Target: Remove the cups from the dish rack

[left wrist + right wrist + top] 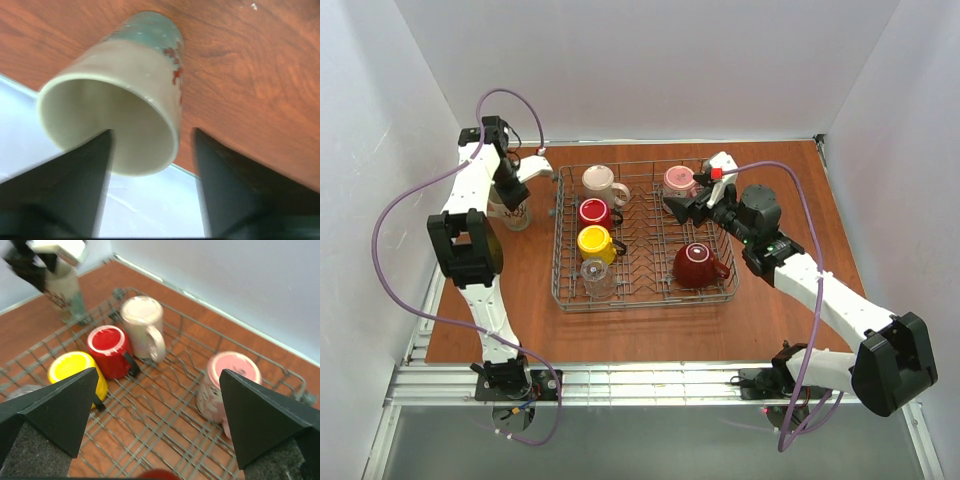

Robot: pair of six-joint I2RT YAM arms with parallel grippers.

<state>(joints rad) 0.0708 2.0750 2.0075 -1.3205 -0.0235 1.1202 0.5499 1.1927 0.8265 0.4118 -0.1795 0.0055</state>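
Note:
The pink cup stands upside down with its handle jutting free. So my right gripper tips downward next and lowers its open fingers astride that handle [226, 429].
The grey wire dish rack [645, 296] sits mid-table. In it are a cream cup [601, 181], a pink cup [679, 180], a red cup [593, 212], a yellow cup [595, 242], a clear glass [597, 278] and a dark red cup [696, 264]. A beige cup [515, 214] stands upright on the table left of the rack. My left gripper [512, 198] is open just above its rim [115, 100], one finger over the mouth, the other outside. My right gripper [680, 206] is open and empty above the rack, with the pink cup [227, 380] by its right finger.
The table's left edge and a pale wall [150, 210] lie right beside the beige cup. White walls close the table on three sides. Bare wooden table [790, 190] lies right of the rack, under my right arm.

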